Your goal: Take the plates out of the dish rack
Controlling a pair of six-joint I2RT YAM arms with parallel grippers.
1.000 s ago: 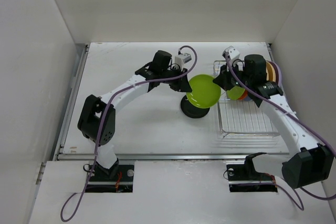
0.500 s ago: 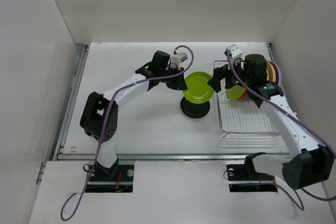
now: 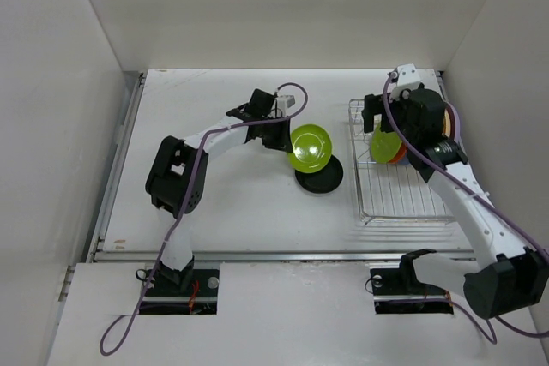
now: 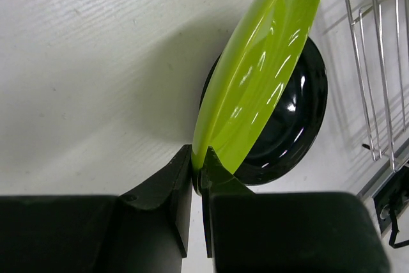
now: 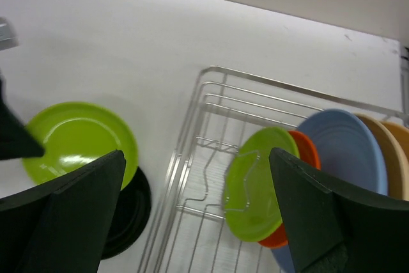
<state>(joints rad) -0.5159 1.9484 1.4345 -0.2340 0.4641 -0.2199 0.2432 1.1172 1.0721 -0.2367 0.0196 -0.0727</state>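
I need to move my left gripper down, toward the rack and a little back, because the lime green plate is over only the black plate's (image 3: 320,176) (image 4: 275,117) far part.
My left gripper (image 3: 289,141) (image 4: 198,165) is shut on the rim of a lime green plate (image 3: 310,147) (image 4: 262,75). The plate is tilted on edge just above a black plate (image 3: 321,177) (image 4: 295,119) that lies flat on the table. To the right stands the silver wire dish rack (image 3: 405,221) (image 5: 211,110). At its far end a small lime green plate (image 3: 383,145) (image 5: 255,187), an orange plate (image 5: 308,148), a light blue plate (image 5: 345,145) and a tan plate (image 5: 385,155) stand on edge. My right gripper (image 3: 376,117) (image 5: 197,155) hangs open above the rack's far left corner, holding nothing.
White walls close in the table on the left, right and back. The near part of the rack holds only bare wires (image 3: 403,195). A metal strip (image 3: 257,255) runs along the table's near edge in front of the arm bases.
My right gripper has opened, let go of the lime green plate and drawn back over the rack. My left gripper has carried the plate left and lower, over the black plate.
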